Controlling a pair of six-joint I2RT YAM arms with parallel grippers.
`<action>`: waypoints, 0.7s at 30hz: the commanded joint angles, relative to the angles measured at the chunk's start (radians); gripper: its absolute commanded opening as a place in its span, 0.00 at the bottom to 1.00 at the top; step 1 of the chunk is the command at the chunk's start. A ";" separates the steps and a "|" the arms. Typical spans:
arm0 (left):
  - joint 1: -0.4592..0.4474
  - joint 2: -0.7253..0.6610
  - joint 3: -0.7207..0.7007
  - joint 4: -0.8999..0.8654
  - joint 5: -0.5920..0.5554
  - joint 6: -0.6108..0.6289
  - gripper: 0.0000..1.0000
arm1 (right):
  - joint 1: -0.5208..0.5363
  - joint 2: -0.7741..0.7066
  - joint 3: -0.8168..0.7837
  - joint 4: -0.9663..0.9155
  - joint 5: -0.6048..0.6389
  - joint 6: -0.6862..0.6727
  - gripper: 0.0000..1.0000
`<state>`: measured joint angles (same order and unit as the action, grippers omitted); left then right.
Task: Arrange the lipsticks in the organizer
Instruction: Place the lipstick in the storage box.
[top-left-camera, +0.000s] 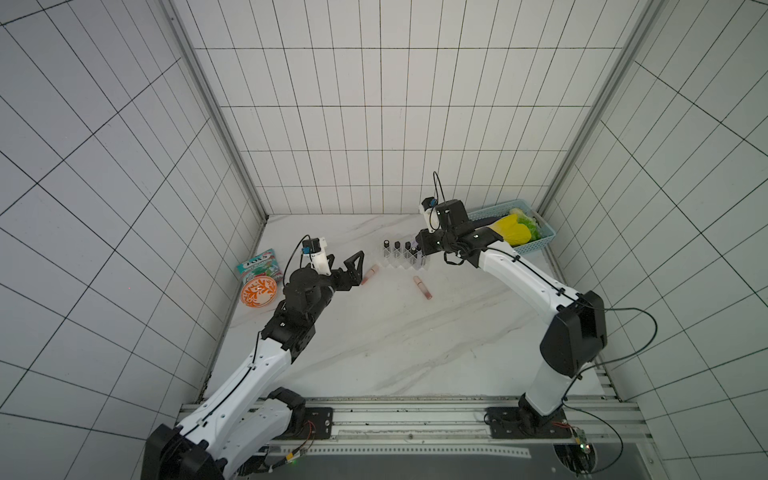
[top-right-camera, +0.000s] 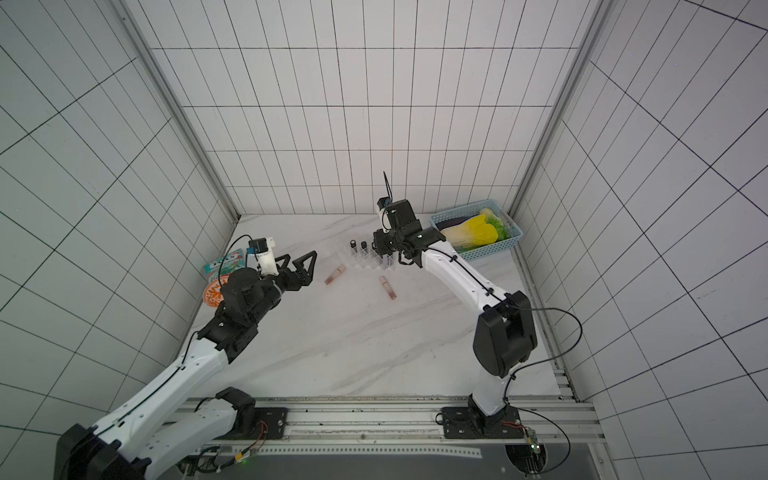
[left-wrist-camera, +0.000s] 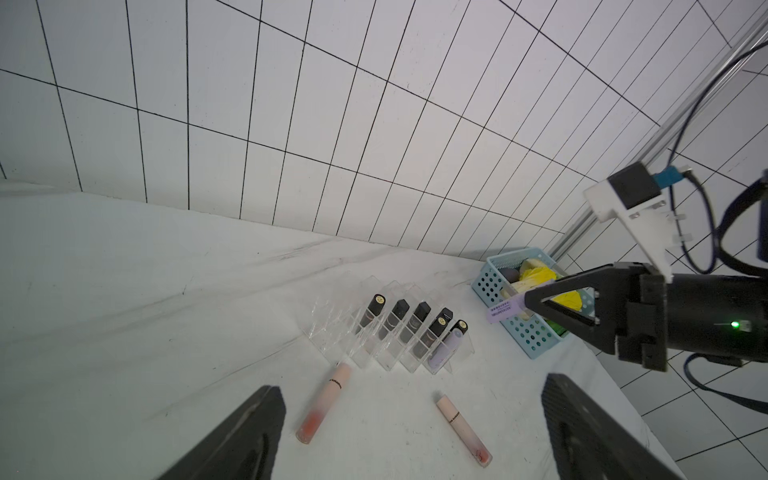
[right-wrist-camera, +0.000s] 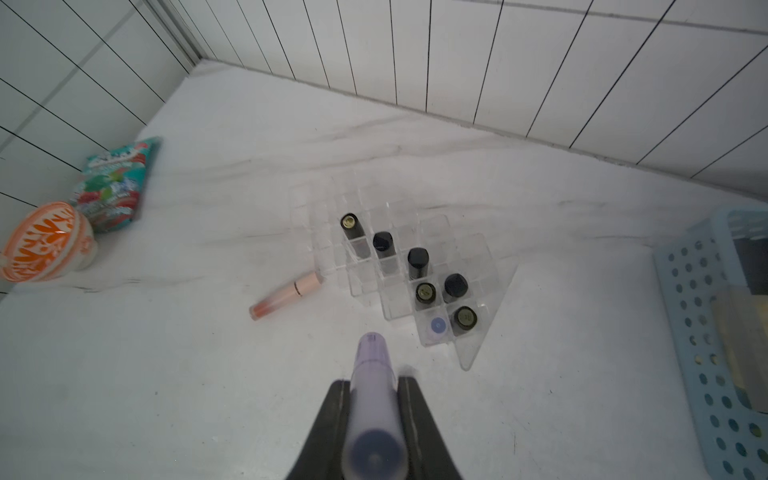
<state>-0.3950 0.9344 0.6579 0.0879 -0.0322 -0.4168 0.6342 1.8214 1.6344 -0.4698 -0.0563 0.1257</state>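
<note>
My right gripper moves over the organizer and down next to release the lilac lipstick (right-wrist-camera: 374, 399) in the front slot (right-wrist-camera: 398, 300) beside the upright lilac one, because the slot's empty.
The clear organizer (top-left-camera: 390, 264) (left-wrist-camera: 328, 322) (right-wrist-camera: 484, 340) stands at the back middle of the table, with several black lipsticks (left-wrist-camera: 372, 311) (right-wrist-camera: 417, 262) and a lilac one (left-wrist-camera: 571, 347) upright in it. Two slim pink lipsticks lie flat in front of it, one (top-left-camera: 370, 275) (left-wrist-camera: 324, 409) (right-wrist-camera: 286, 295) to the left, one (top-left-camera: 422, 288) (left-wrist-camera: 463, 430) to the right. My right gripper (top-left-camera: 422, 249) (right-wrist-camera: 374, 382) hovers by the organizer's right end, shut on a lilac lipstick (right-wrist-camera: 374, 399) (left-wrist-camera: 505, 311). My left gripper (top-left-camera: 345, 257) (left-wrist-camera: 411, 392) hangs wide open and holds nothing, just left of the left pink tube.
A light blue perforated basket (top-left-camera: 536, 246) (right-wrist-camera: 698, 316) with yellow and green items sits in the back right corner, close behind the right arm. An orange patterned bowl (top-left-camera: 257, 292) and a snack packet (top-left-camera: 259, 266) lie by the left wall.
</note>
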 joint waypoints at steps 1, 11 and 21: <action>0.009 -0.006 0.009 0.007 0.005 0.027 0.95 | -0.012 0.070 0.096 -0.050 0.042 -0.065 0.11; 0.030 0.013 0.020 -0.016 0.032 0.037 0.95 | -0.013 0.234 0.231 -0.101 -0.013 -0.080 0.11; 0.041 0.049 0.037 -0.046 0.037 0.036 0.94 | 0.002 0.275 0.236 -0.101 -0.043 -0.089 0.12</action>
<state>-0.3603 0.9733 0.6640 0.0589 -0.0040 -0.3939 0.6273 2.0727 1.8290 -0.5480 -0.0849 0.0521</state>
